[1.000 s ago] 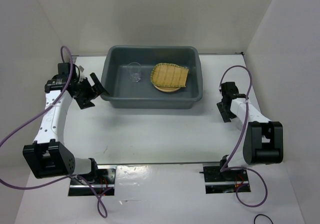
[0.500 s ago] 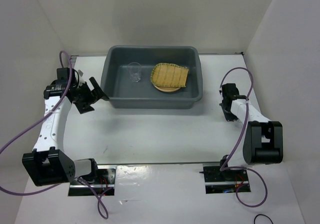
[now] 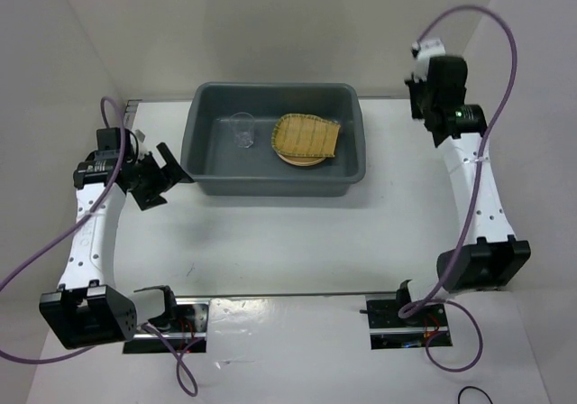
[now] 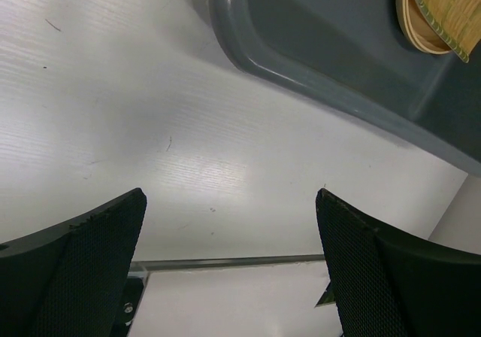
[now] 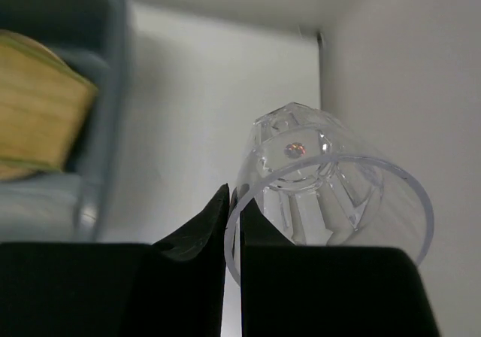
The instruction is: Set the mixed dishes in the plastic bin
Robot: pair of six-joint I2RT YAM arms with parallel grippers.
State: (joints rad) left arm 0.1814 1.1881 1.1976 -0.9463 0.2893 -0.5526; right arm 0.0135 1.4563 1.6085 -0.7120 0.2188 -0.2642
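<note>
I will next move my right gripper left in the top view, then down over the near part of the bin's bottom to release, because the spot beside the tray (image 3: 306, 136) is bare.
The dark grey plastic bin (image 3: 270, 186) stands at the back middle of the table. Inside it are a clear cup (image 3: 242, 132) and the yellow-green bamboo tray (image 3: 306, 136), which lies on a tan plate (image 3: 296, 160). My right gripper (image 5: 233, 201) is shut on the rim of a second clear cup (image 5: 331, 179), held tilted in the air to the right of the bin (image 5: 105, 104). In the top view that gripper (image 3: 422, 87) is raised at the back right. My left gripper (image 4: 229, 195) stands open and empty over the table beside the bin's left end (image 4: 316, 59).
White walls close in the table on the left, back and right. The right wall (image 5: 406, 66) is close beside the held cup. A metal strip (image 4: 225, 262) runs along the table's near edge. Purple cables loop off both arms.
My right arm has lifted from low on the table's right side up to the back right, with its jaws now shut on the clear cup. The left arm drew back slightly leftward.
</note>
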